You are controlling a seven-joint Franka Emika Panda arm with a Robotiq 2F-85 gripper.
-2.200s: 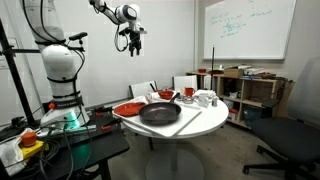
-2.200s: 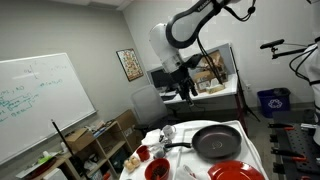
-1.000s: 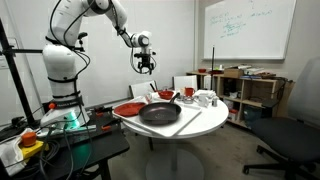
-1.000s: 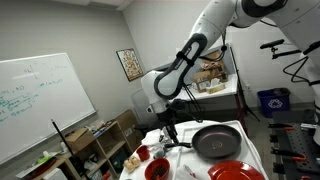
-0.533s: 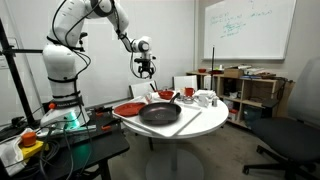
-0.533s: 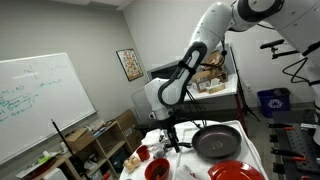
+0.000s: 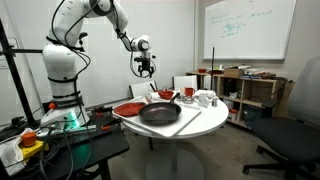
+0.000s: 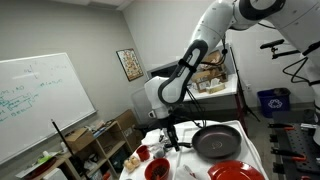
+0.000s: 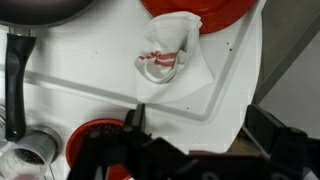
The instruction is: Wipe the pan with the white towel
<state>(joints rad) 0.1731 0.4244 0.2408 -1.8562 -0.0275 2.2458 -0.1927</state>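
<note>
Next, my open gripper moves down and toward the red plate, fingers astride the towel's red-striped fold (image 9: 168, 57), because the white towel bunches up beside its flat corner.
The dark round pan (image 7: 160, 113) lies in the middle of the white round table (image 7: 203, 121); it also shows in the other exterior view (image 8: 217, 142). In the wrist view only its rim (image 9: 40, 10) and long handle (image 9: 15, 80) show at the upper left. The white towel (image 9: 170, 58), with red stripes, lies crumpled on the table, partly on a red plate (image 9: 205, 8). I can make the towel out in the second exterior view. My gripper (image 9: 198, 124) is open and empty, hanging above the table beside the pan (image 7: 147, 70) (image 8: 172, 138).
A red plate (image 7: 128, 108) lies next to the pan. A red bowl (image 9: 100, 135) and a glass jar (image 9: 35, 150) stand near the pan handle. A white mug and a red mug (image 7: 205, 98) stand at the table's far side. An office chair (image 7: 290, 135) and a cluttered black bench (image 7: 60, 140) flank the table.
The arm has come down from high up but is still well above the table. Over the last half second it has hardly moved.
</note>
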